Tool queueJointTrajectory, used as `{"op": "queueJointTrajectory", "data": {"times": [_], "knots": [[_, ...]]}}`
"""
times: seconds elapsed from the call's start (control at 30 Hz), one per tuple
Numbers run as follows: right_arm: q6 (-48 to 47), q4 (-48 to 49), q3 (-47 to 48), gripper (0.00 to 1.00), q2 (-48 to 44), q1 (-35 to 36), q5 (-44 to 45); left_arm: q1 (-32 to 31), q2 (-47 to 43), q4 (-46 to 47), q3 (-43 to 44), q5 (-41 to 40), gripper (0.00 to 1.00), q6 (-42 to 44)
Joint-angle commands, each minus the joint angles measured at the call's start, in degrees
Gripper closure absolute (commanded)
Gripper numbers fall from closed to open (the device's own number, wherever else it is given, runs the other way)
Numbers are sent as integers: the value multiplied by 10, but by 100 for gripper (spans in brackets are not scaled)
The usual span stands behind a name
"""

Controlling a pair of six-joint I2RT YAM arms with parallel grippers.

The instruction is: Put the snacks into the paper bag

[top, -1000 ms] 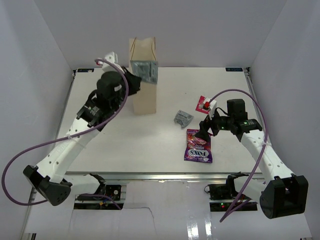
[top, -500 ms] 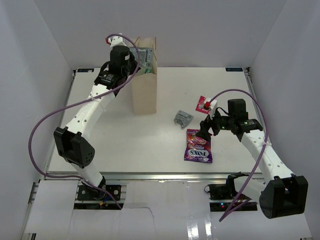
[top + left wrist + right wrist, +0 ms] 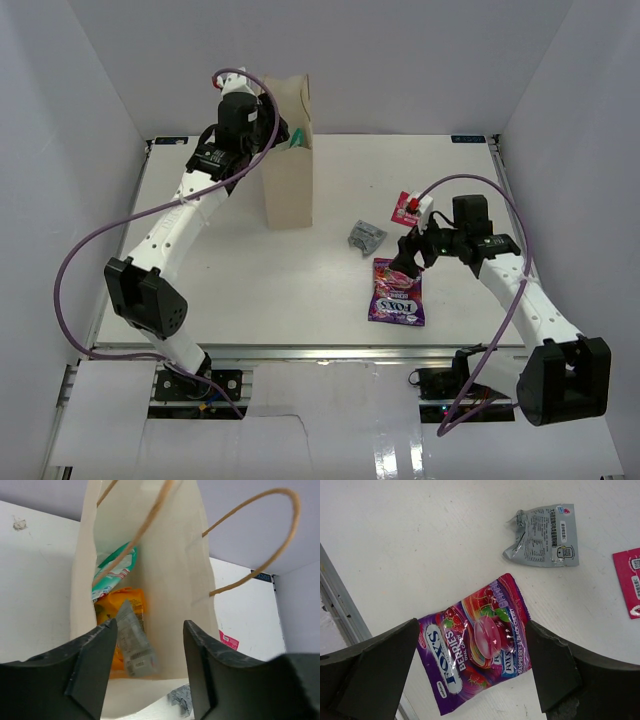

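Next, my right gripper goes outward and left in the top view, then lowers onto the silver-grey packet's crumpled end (image 3: 366,248) (image 3: 520,546), where bunched folds offer a top fold.
The paper bag (image 3: 290,185) stands upright at the back left of the table. My left gripper (image 3: 283,133) hangs over its mouth, open and holding nothing. In the left wrist view, between the open jaws of the left gripper (image 3: 150,624), I look down into the bag (image 3: 175,580): a teal-and-white packet (image 3: 115,572), an orange packet (image 3: 125,605) and a silver-grey packet (image 3: 132,642) lying loose on top. My right gripper (image 3: 405,262) (image 3: 472,625) hovers open just above the purple-pink packet (image 3: 397,293) (image 3: 475,645), which lies flat on the table.
A second silver-grey packet (image 3: 366,236) (image 3: 545,537) lies crumpled on the table right of the bag. A pink-red packet (image 3: 405,205) (image 3: 627,582) lies behind the right gripper. The bag's thin handles (image 3: 260,535) arch above its mouth. A metal rail (image 3: 340,610) runs along the table's near edge.
My left arm carried the silver-grey packet over the bag's mouth and opened; the packet now lies inside the bag. The right gripper shifted slightly over the purple-pink packet.
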Motion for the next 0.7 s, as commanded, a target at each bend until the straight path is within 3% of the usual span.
{"op": "queueJointTrajectory", "data": {"times": [0.0, 0.2, 0.43, 0.57, 0.67], "knots": [[57, 44, 25, 9, 23, -1, -1, 5, -53, 3, -4, 1, 33, 3], [167, 87, 73, 12, 129, 15, 48, 5, -91, 4, -7, 22, 23, 10], [228, 12, 233, 8, 343, 110, 245, 5, -205, 24, -92, 117, 10, 65], [188, 7, 288, 7, 393, 136, 296, 5, -310, 23, -223, 133, 6, 65], [102, -16, 301, 9, 412, 141, 259, 5, -398, 19, -312, 134, 5, 43]]}}
